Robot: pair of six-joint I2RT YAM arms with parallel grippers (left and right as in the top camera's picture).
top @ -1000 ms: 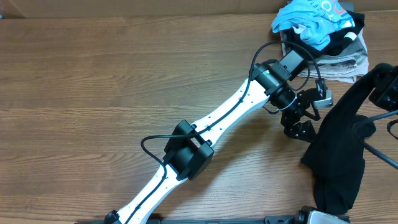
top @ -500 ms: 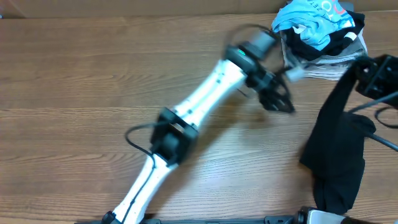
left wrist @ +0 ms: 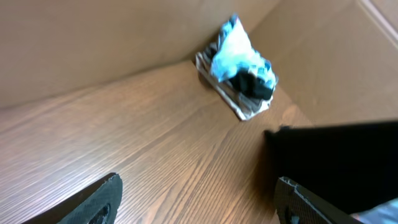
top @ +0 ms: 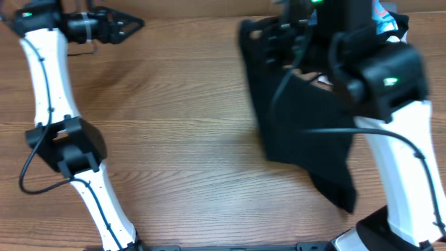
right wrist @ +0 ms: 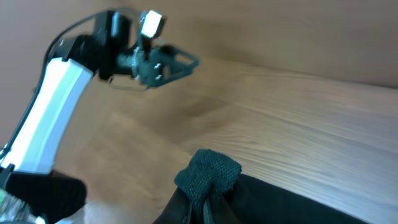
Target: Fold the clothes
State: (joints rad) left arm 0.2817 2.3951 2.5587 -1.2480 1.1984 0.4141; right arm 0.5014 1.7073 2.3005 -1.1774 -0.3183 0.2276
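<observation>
I will first swing the trailing end of the garment [top: 300, 118] over the table's empty middle with my right gripper, to lower the garment onto the bare table and release it.
The black garment [top: 300, 118] hangs in the air over the right half of the table, spread out, its lower end trailing near the front [top: 338, 195]. My right gripper [right wrist: 208, 180] is shut on a bunched edge of the garment [right wrist: 298, 199]; my right arm [top: 390, 90] is raised high and hides part of the cloth. My left gripper [top: 129, 24] is open and empty at the far back left, well away from the garment. In the left wrist view its jaws [left wrist: 199, 205] are wide apart over bare wood, with the garment [left wrist: 336, 155] at right.
A pile with a light blue shirt [left wrist: 239, 53] on grey-white folded fabric [left wrist: 239, 107] sits at the back right corner, mostly hidden behind my right arm in the overhead view [top: 387, 15]. A brown wall [left wrist: 93, 37] borders the table's far side.
My left arm has swung from the right middle to the far back left, gripper open. My right arm has carried the garment left towards the table's middle.
</observation>
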